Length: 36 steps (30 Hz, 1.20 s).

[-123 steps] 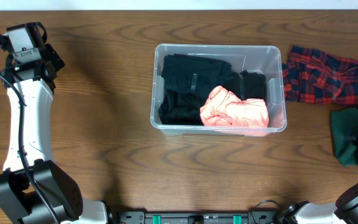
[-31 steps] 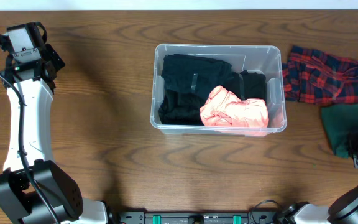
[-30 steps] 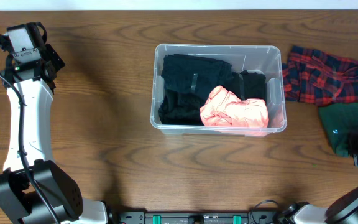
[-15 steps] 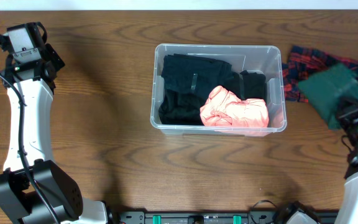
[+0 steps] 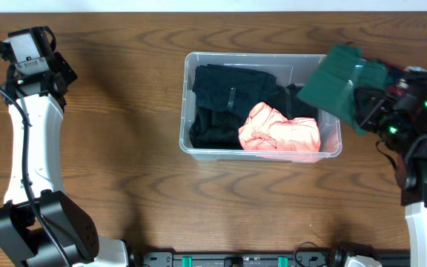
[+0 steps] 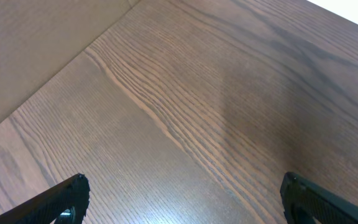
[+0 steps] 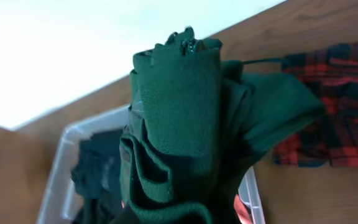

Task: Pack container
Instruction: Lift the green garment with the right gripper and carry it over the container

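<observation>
I need to move my right gripper left in the overhead view and down, to release the green cloth (image 5: 336, 78) in the gap beyond the pink garment, where bare plastic shows.
The container (image 5: 258, 56) is a clear plastic bin in mid-table with black clothing (image 5: 224, 96) and a pink garment (image 5: 280, 130) inside. My right gripper (image 5: 363, 102) is shut on a folded dark green cloth (image 5: 336, 78), held in the air over the bin's right rim. In the right wrist view the green cloth (image 7: 185, 118) fills the middle and hides the fingers, with the container (image 7: 59, 163) below it. My left gripper (image 6: 188, 199) stands open over bare wood at the far left (image 5: 47, 63), holding nothing.
A red plaid cloth (image 7: 334, 112) lies on the table to the right of the bin, mostly under my right arm in the overhead view. The white left arm (image 5: 32, 148) runs along the table's left side.
My right gripper has lifted the green cloth off the table at the right and carried it up and left to the bin's right rim. The left arm has not moved.
</observation>
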{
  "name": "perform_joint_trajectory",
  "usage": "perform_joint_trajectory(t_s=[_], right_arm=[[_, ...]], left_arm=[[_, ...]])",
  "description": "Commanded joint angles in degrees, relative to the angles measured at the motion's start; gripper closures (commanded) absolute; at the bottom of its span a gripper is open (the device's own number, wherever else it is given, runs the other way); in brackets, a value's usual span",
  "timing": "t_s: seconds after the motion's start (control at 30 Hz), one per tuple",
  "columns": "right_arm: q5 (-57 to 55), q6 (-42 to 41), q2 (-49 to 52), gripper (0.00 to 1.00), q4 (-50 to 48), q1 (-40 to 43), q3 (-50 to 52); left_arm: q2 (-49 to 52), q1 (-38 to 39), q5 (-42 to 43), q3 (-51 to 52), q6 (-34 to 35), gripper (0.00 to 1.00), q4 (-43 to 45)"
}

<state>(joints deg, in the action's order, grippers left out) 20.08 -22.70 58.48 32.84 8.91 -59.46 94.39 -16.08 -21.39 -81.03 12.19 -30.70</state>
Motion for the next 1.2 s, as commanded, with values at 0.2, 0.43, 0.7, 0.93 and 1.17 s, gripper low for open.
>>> perform_joint_trajectory(t_s=[0.2,0.43,0.7,0.93,1.17], right_arm=[[-6.6,7.61,8.61,0.99,1.27,-10.34,-2.19],[2.6,7.54,13.2,0.99,-0.83,-13.05,-2.19],[0.33,9.2,13.44,0.99,-0.57,-14.21,-2.19],[-2.45,10.1,13.44,0.99,-4.39,-14.19,-2.19],[-13.35,3.8,13.55,0.99,-6.23,-14.19,-2.19]], left_arm=[[-0.42,-0.13,-0.76,-0.31,-0.04,0.02,-0.13],[-0.42,-0.13,-0.74,-0.31,-0.04,0.02,-0.13],[-0.42,-0.13,-0.76,-0.31,-0.04,0.02,-0.13],[-0.42,-0.13,-0.76,-0.31,-0.04,0.02,-0.13],[-0.42,-0.13,-0.76,-0.31,-0.04,0.02,-0.13]])
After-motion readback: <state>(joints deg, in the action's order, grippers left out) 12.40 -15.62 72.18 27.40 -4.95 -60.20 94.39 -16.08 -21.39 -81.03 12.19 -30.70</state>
